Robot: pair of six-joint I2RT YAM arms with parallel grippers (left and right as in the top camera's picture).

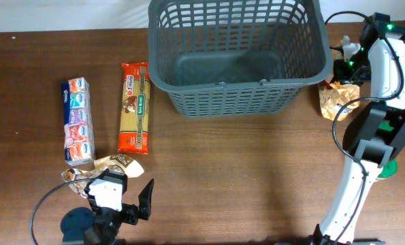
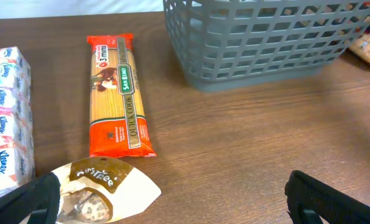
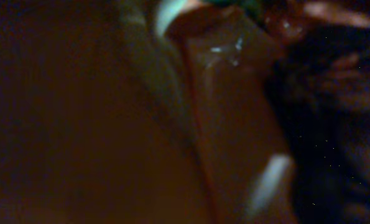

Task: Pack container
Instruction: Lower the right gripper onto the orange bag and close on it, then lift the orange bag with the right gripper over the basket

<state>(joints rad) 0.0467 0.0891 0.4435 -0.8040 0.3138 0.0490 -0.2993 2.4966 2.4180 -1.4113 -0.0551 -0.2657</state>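
Next, my right gripper lifts the bag [image 1: 335, 101] over the basket's rim and releases it, since the basket's empty inside lies to the left in the overhead view.
The container [image 1: 237, 54], a large dark grey lattice basket, stands empty at the back centre and shows at the top of the left wrist view [image 2: 259, 43]. My right gripper [image 1: 339, 73] sits just right of the basket, on the top of a crinkly brown snack bag [image 1: 335, 101]. Shiny brown wrapping [image 3: 228, 124] fills the dark right wrist view and hides the fingers; the gripper is shut on that bag. My left gripper [image 1: 124, 201] is open near the front left, and a white-and-brown snack pouch [image 2: 104, 190] lies by its left finger [image 2: 23, 202].
A red spaghetti pack [image 1: 134, 107] lies lengthwise left of the basket. A multicolour tissue pack [image 1: 78, 121] lies further left. The white-and-brown pouch [image 1: 110, 164] rests just ahead of the left gripper. The right arm's links [image 1: 376, 136] stand along the table's right edge.
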